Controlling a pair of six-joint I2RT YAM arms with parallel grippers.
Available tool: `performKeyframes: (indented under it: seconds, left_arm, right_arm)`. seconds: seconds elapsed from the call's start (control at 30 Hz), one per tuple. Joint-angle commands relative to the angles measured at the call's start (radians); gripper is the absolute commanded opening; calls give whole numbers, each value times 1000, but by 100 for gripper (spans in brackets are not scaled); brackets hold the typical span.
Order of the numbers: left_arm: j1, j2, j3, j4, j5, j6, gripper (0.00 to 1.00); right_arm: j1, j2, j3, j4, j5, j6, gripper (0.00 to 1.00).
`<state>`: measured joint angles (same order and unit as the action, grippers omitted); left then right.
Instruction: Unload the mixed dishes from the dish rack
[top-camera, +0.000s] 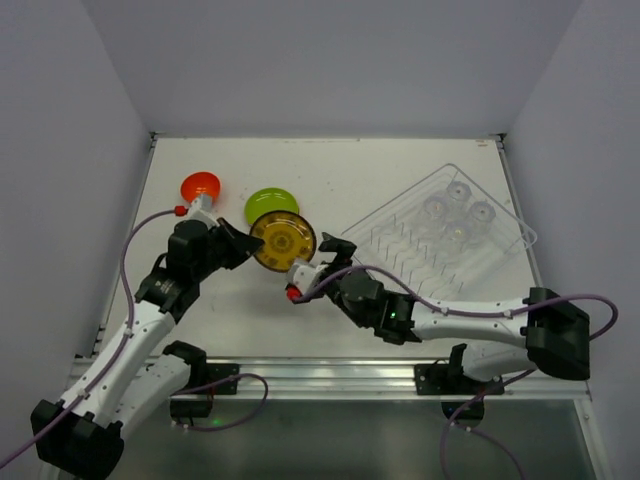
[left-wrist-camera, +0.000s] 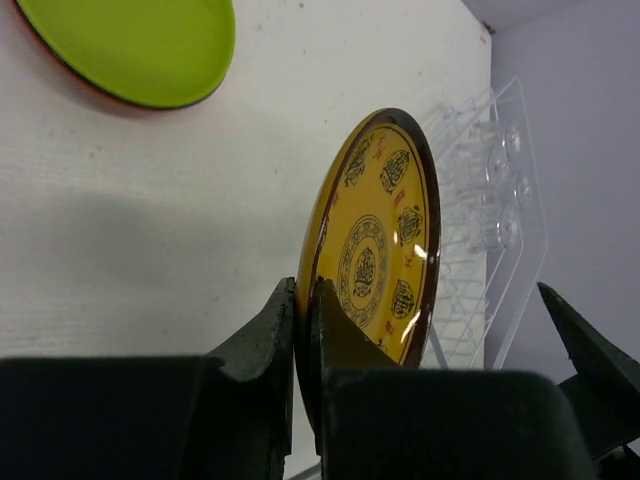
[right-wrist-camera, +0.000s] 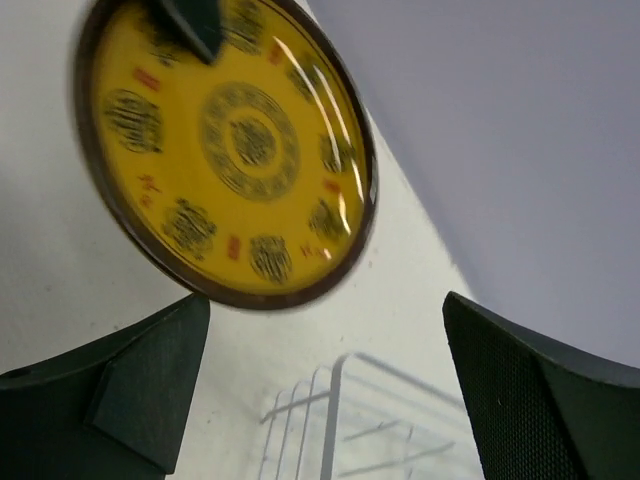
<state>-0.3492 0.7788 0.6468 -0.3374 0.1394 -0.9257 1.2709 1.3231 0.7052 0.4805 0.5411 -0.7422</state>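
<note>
My left gripper moves outward next, then comes down to release the patterned plate's rim over it, since the lime green plate lies empty just beyond the held plate.
My left gripper is shut on the left rim of the brown-yellow patterned plate, which is held face up, tilted, above the table. In the left wrist view both jaws pinch the plate at its lower rim, my left gripper tight on it. My right gripper is open just right of the plate, touching nothing. In the right wrist view the plate hangs beyond the spread fingers. The dish rack lies at the right with clear cups in it.
A lime green plate and a small orange-red bowl rest on the table at the back left. The green plate lies just beyond the held plate. The rack's wall is close on the right.
</note>
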Motion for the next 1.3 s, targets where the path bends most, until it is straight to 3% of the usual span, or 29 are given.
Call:
performKeyframes:
  seconds: [0.0, 0.17, 0.27, 0.4, 0.87, 0.93, 1.07, 1.1, 1.2, 1.27]
  left_arm:
    - [15, 147, 25, 95, -133, 36, 0]
    - [180, 351, 106, 219, -107, 4, 0]
    - [228, 497, 187, 284, -102, 4, 0]
    - [231, 680, 292, 319, -112, 36, 0]
    - [228, 882, 375, 354, -168, 85, 1]
    - [225, 895, 373, 348, -190, 88, 7]
    - [214, 907, 382, 348, -176, 105, 37]
    - [205, 907, 386, 348, -176, 110, 52]
    - [168, 909, 396, 347, -216, 129, 81]
    - [147, 937, 430, 296, -262, 140, 90]
  right_arm:
    - [-155, -227, -9, 196, 221, 432, 99]
    - [-393, -447, -70, -127, 221, 936, 99]
    - [-438, -564, -70, -261, 172, 1056, 99]
    - [-441, -683, -122, -247, 122, 1075, 99]
    - [-441, -783, -159, -252, 138, 1096, 99]
    - [-443, -788, -165, -243, 140, 1093, 99]
    - [-441, -769, -159, -241, 138, 1081, 99]
    - [-443, -751, -151, -246, 137, 1083, 99]
    - [-441, -728, -136, -261, 135, 1081, 99]
    - [-441, -711, -133, -264, 128, 1072, 99]
